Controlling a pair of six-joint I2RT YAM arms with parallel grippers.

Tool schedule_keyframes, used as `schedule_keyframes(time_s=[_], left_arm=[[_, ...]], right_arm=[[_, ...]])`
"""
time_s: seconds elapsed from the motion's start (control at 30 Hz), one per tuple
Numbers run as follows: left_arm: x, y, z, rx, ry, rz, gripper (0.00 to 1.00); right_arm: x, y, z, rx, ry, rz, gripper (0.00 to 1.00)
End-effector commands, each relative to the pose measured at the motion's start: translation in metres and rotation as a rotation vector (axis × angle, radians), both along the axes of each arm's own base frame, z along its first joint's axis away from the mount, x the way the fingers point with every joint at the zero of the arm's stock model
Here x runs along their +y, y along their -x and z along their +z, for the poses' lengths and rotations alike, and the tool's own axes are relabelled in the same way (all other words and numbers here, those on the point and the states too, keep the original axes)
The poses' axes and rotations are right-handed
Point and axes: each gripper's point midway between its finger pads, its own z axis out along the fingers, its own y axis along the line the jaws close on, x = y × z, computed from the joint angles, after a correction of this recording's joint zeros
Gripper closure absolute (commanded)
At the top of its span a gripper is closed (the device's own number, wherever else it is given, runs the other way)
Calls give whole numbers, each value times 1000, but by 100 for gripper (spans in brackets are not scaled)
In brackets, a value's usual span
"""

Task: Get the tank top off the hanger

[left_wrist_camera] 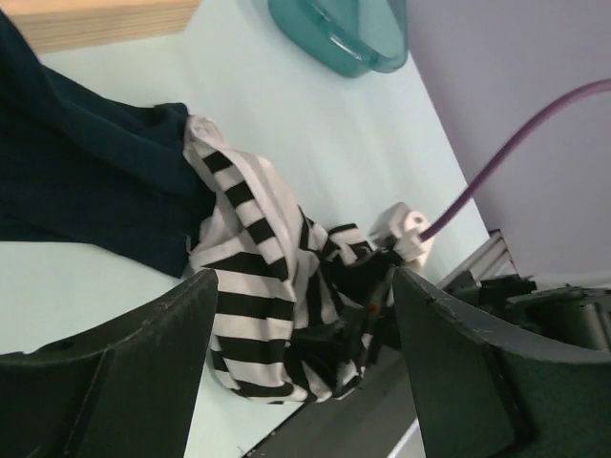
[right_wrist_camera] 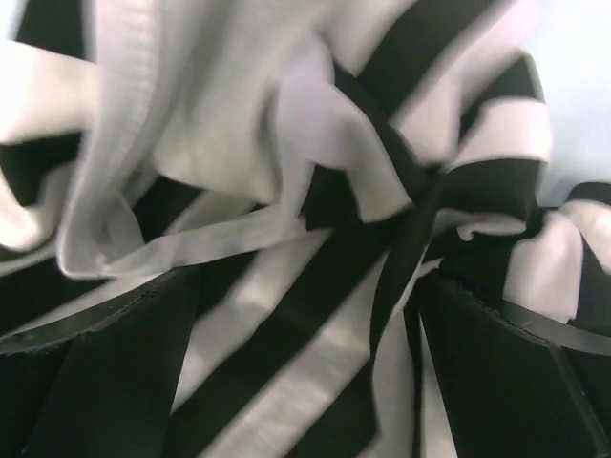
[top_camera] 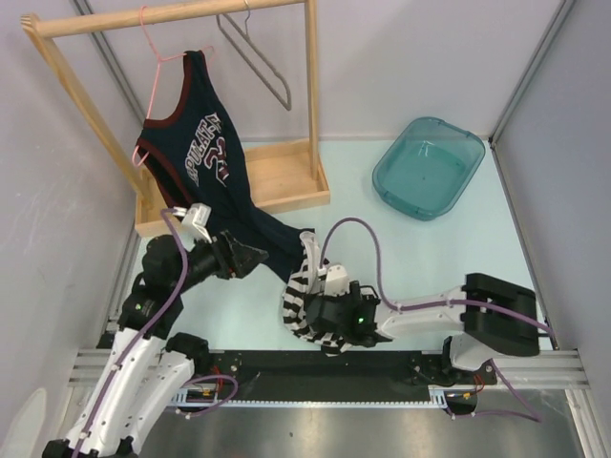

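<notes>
Next, my right gripper eases slightly back within the striped garment (top_camera: 304, 272) and closes its fingers on the dark fold, since cloth already bunches up there.
A navy tank top (top_camera: 196, 143) with red trim hangs on a pink hanger (top_camera: 156, 59) on the wooden rack; its hem trails on the table and shows in the left wrist view (left_wrist_camera: 86, 181). My left gripper (top_camera: 252, 256) is open and empty beside that hem, its jaws wide apart (left_wrist_camera: 305, 372). A black-and-white striped garment (top_camera: 304, 272) lies crumpled on the table in front of it (left_wrist_camera: 248, 267). My right gripper (top_camera: 320, 315) is pushed into this striped cloth (right_wrist_camera: 239, 143), jaws apart with folds between them (right_wrist_camera: 305, 372).
A bare grey wire hanger (top_camera: 258, 57) hangs on the same rail. The rack's wooden base (top_camera: 282, 176) stands at the back left. A teal plastic bin (top_camera: 428, 167) sits at the back right, also in the left wrist view (left_wrist_camera: 344, 33). Walls close in on both sides.
</notes>
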Motion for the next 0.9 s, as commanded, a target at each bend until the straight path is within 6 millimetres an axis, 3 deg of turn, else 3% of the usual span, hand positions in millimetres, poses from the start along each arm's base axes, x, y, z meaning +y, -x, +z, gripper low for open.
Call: schedule_keyframes(time_s=[0.0, 0.03, 0.17, 0.23, 0.3, 0.43, 0.5, 0.53, 0.57, 0.77, 0.87], left_arm=[[-7, 21, 38, -112, 114, -13, 22], [-6, 24, 37, -101, 126, -7, 22], [-2, 40, 34, -87, 144, -5, 22], [2, 46, 31, -75, 124, 8, 22], [6, 49, 36, -83, 112, 17, 21], [15, 60, 40, -90, 91, 44, 21], [18, 62, 40, -89, 93, 59, 21], [19, 64, 39, -92, 97, 61, 21], [19, 65, 38, -90, 101, 62, 21], [23, 73, 43, -102, 116, 71, 21], [25, 77, 47, -112, 106, 70, 21]], right_arm=[[29, -9, -9, -104, -5, -64, 0], [20, -7, -24, -104, 71, -80, 0], [4, 5, -50, -98, 164, -104, 4], [-5, 14, -55, -94, 173, -100, 12], [-8, 19, -46, -109, 142, -95, 19], [-31, 29, -35, -127, 114, -120, 49], [-46, 29, -32, -127, 107, -128, 59], [-53, 29, -32, -125, 103, -143, 73], [-61, 28, -31, -133, 102, -157, 78], [-83, 12, 17, -196, 56, -224, 92], [-83, -1, 65, -257, -54, -257, 98]])
